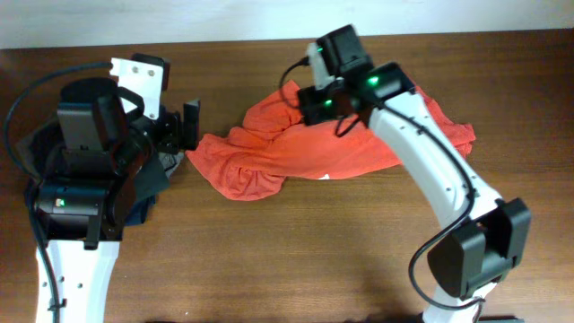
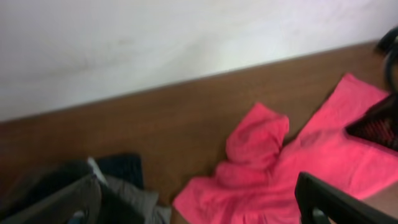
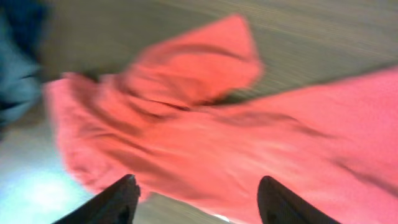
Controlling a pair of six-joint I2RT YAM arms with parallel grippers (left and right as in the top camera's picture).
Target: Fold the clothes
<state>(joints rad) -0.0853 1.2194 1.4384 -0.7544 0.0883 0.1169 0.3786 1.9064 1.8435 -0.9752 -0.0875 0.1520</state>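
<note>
Next, my left gripper moves open across and down onto the shirt's sleeve end (image 1: 272, 112) (image 2: 256, 137), jutting clear farther up and to its right in the overhead view.
The clothes, one red-orange shirt (image 1: 296, 152), lie crumpled across the middle of the wooden table, with a small white tag (image 1: 327, 177) at the near edge. My right gripper (image 1: 316, 100) hovers over the shirt's far part. In the right wrist view the right gripper (image 3: 199, 199) is open, its two dark fingers wide apart above the cloth (image 3: 205, 124) with nothing between them. My left gripper (image 1: 184, 126) stands just left of the shirt's left end. The left gripper (image 2: 199, 208) is open and empty, with the shirt (image 2: 280, 168) ahead of it.
Dark folded garments (image 1: 134, 211) lie under my left arm, also seen as grey and navy cloth (image 2: 121, 186) in the left wrist view. A white wall (image 2: 155, 43) runs along the table's far edge. The right arm (image 1: 439, 193) crosses over the shirt's right side.
</note>
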